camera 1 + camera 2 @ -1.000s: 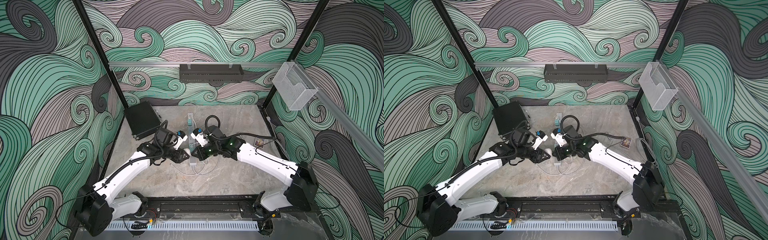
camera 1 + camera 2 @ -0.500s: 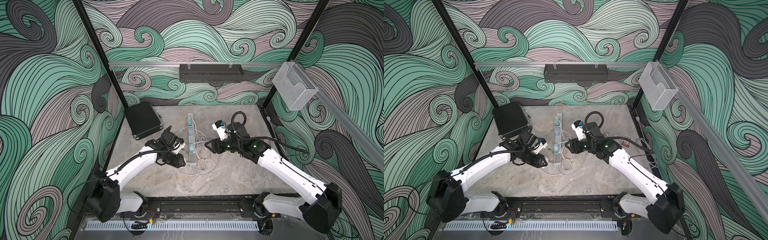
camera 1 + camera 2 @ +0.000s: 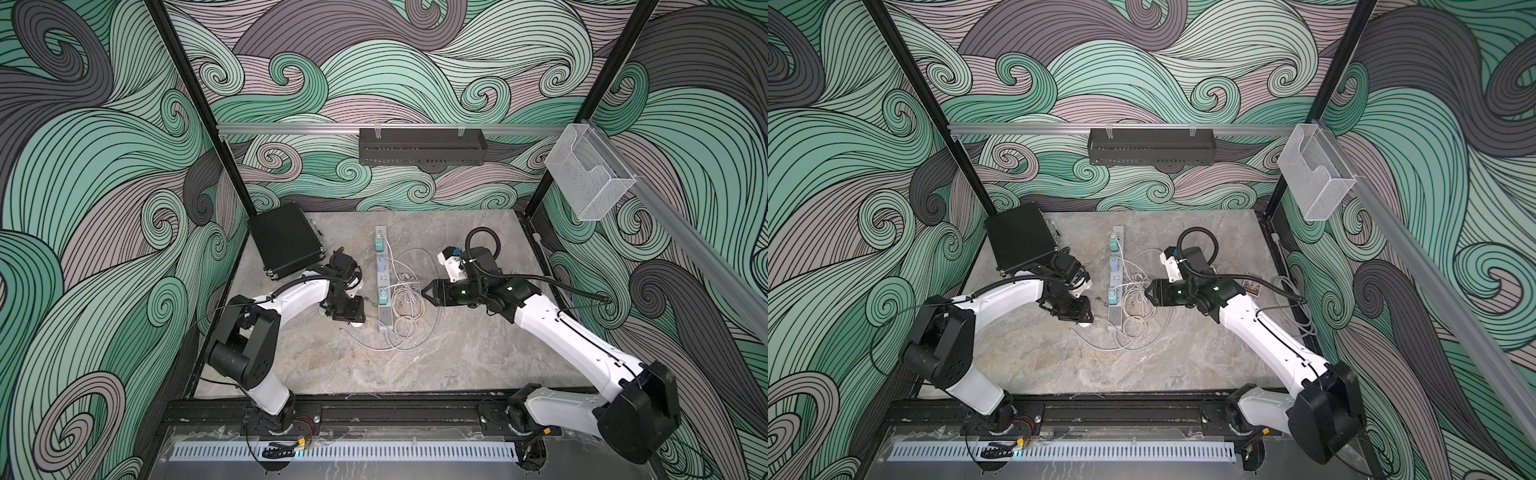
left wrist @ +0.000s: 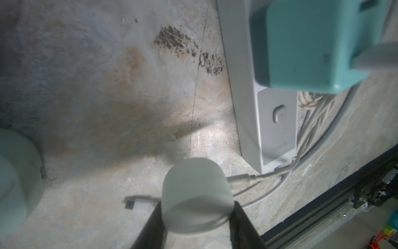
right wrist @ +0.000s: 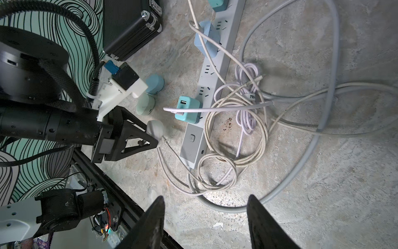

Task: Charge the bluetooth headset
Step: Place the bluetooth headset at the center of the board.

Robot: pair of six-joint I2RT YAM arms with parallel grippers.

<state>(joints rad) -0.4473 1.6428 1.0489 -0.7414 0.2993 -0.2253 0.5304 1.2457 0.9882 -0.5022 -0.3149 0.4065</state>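
My left gripper lowers the headset [image 4: 197, 189] onto the tabletop [image 4: 185, 146] beside the power strip's near end and releases it next. That spot lies just below my gripper.
The bluetooth headset [image 4: 197, 189] is a small white rounded case, and my left gripper [image 4: 197, 204] is shut on it just above the table. In the right wrist view the headset [image 5: 155, 127] shows at the left gripper's tips, with a thin white cable [image 5: 164, 141] meeting its end. In both top views the left gripper [image 3: 353, 320] [image 3: 1086, 322] sits left of the grey power strip [image 3: 384, 286] [image 3: 1116, 286]. My right gripper [image 3: 424, 291] [image 5: 204, 215] stands open and empty on the strip's right side, over the tangled cables [image 3: 405, 299].
Teal chargers [image 5: 187, 108] sit plugged into the strip. Two more small rounded cases [image 5: 154, 84] [image 5: 145, 104] lie beside it. A black hard case [image 3: 286, 241] stands at the back left. A loose USB plug [image 4: 137, 203] lies by the left fingers.
My right gripper has opened and drawn back to the right, away from the left gripper and across the strip. The left gripper keeps hold of the headset and has shifted slightly towards the front.
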